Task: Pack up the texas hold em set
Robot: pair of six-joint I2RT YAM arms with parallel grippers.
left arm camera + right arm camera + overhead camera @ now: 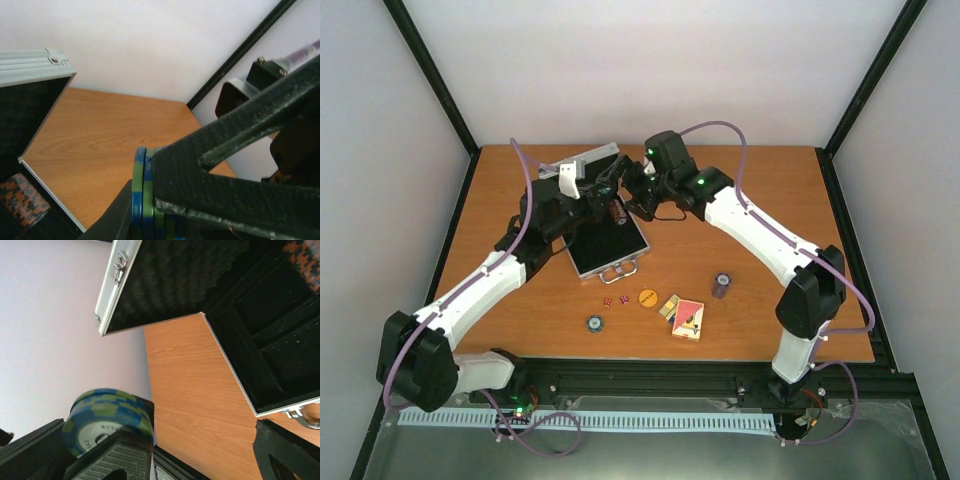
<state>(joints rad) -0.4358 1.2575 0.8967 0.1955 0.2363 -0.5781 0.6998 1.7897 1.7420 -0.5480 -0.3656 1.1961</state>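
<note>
The left gripper will next tilt down and lower to let go of the chips onto the lining by the orange-black stack's near end, because that spot is below it.
The silver case lies open at the table's middle left, its lid raised behind it. An orange-black chip stack lies in its black lining and also shows in the right wrist view. My left gripper hovers over the case, shut on a blue-green chip stack held on edge. My right gripper is right beside it, jaws wide apart. The same blue-green chip stack sits just inside its left finger.
On the table in front of the case lie a single blue chip, two red dice, the orange button, two card decks and a dark chip stack. The case handle faces me.
</note>
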